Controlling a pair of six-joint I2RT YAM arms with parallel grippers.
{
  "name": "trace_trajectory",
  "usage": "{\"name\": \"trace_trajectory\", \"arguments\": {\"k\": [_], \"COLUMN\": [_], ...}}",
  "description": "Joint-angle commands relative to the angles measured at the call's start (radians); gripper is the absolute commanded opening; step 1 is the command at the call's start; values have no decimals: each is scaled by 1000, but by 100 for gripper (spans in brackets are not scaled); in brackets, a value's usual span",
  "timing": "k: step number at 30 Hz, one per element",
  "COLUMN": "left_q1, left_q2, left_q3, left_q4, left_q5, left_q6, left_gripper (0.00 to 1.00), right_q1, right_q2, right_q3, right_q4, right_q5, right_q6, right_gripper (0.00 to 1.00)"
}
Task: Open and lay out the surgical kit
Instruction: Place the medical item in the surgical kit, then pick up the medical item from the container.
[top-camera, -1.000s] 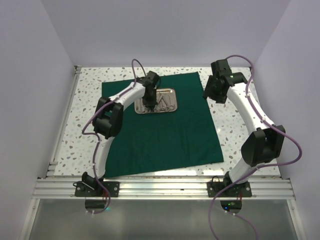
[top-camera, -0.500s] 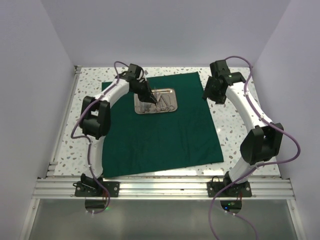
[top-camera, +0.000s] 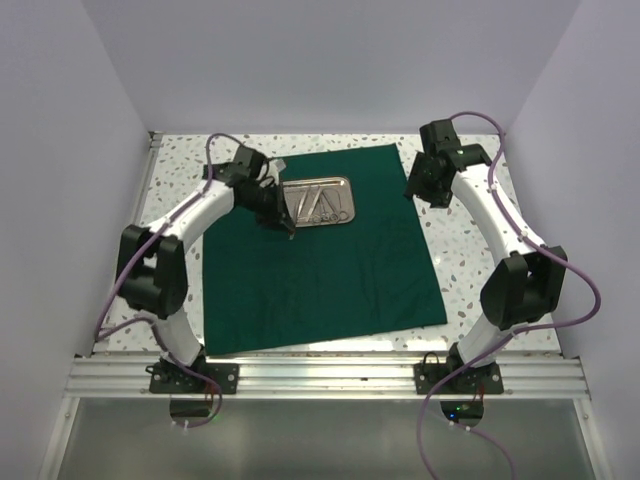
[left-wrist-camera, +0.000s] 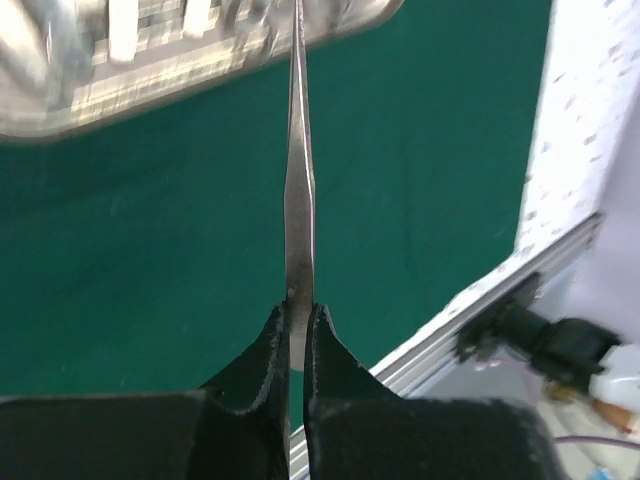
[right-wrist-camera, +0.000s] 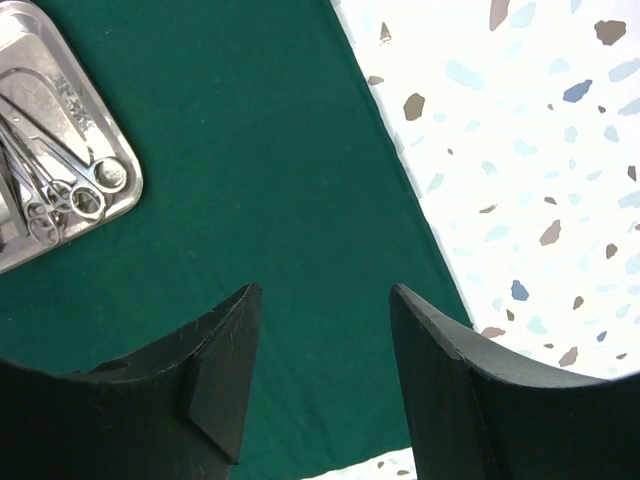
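I should next bring the slim instrument back and down with my left gripper and release it on the cloth's near middle. That spot is bare, below and back from the gripper.
The dark green cloth (top-camera: 320, 270) lies spread flat on the table. The shiny steel tray (top-camera: 318, 203) sits on its far part and holds several slim silver instruments, among them ring-handled scissors (right-wrist-camera: 72, 196). My left gripper (top-camera: 280, 218) is at the tray's near left corner, over the cloth. In the left wrist view it (left-wrist-camera: 298, 310) is shut on a slim flat silver instrument (left-wrist-camera: 299, 190) that points toward the tray (left-wrist-camera: 150, 70). My right gripper (top-camera: 420, 187) hovers over the cloth's right edge. It (right-wrist-camera: 325, 300) is open and empty.
The speckled terrazzo table (right-wrist-camera: 520, 150) shows to the right of the cloth (right-wrist-camera: 250, 150). White walls stand on three sides. An aluminium rail (top-camera: 320, 378) with the arm bases runs along the near edge.
My left arm has lifted up from the tray, and its gripper now holds a slim instrument beside the tray's near left corner. The right arm has hardly moved.
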Motion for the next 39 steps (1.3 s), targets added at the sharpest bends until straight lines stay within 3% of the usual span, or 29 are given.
{"name": "trace_trajectory", "arguments": {"k": [1, 5, 11, 17, 18, 20, 21, 22, 23, 25, 28, 33, 36, 39], "left_q1": [-22, -116, -202, -241, -252, -274, -275, -275, -275, -275, -272, -258, -240, -214], "left_q2": [-191, -301, -303, -242, -220, -196, -180, -174, -170, -151, -116, 63, 187, 283], "left_q3": [-229, -383, -366, -382, -363, -330, -313, -290, -279, -219, -40, 375, 521, 572], "left_q4": [-63, -44, -102, -47, -55, -88, -122, -127, -129, -153, -228, -335, -340, -294], "left_q5": [-132, -161, -181, -46, -37, -46, -42, -26, 10, 31, -27, -288, -405, -468], "left_q6": [104, 38, -79, -256, -264, -260, -258, -258, -258, -258, -240, -88, 8, 79], "left_gripper": [0, 0, 0, 0, 4, 32, 54, 66, 85, 99, 100, 95, 87, 74], "right_q1": [-4, 1, 2, 4, 2, 4, 4, 4, 2, 11, 28, 28, 30, 28], "right_q2": [-39, -25, -33, -27, -30, -33, -36, -39, -38, -38, -29, -58, -97, -146], "right_q3": [38, 67, 37, -17, -26, -46, -65, -71, -74, -71, -30, 0, -20, -54], "right_q4": [27, 13, -8, -2, 1, 22, 30, 44, 48, 64, 61, 59, 47, 33], "right_q5": [-17, -17, -6, -8, -8, -11, -15, -22, -29, -49, -51, -49, -48, -49], "right_q6": [-3, -9, 1, 12, 14, 20, 23, 28, 35, 44, 49, 44, 41, 40], "right_gripper": [58, 58, 58, 57, 57, 58, 59, 60, 60, 61, 61, 62, 61, 62]}}
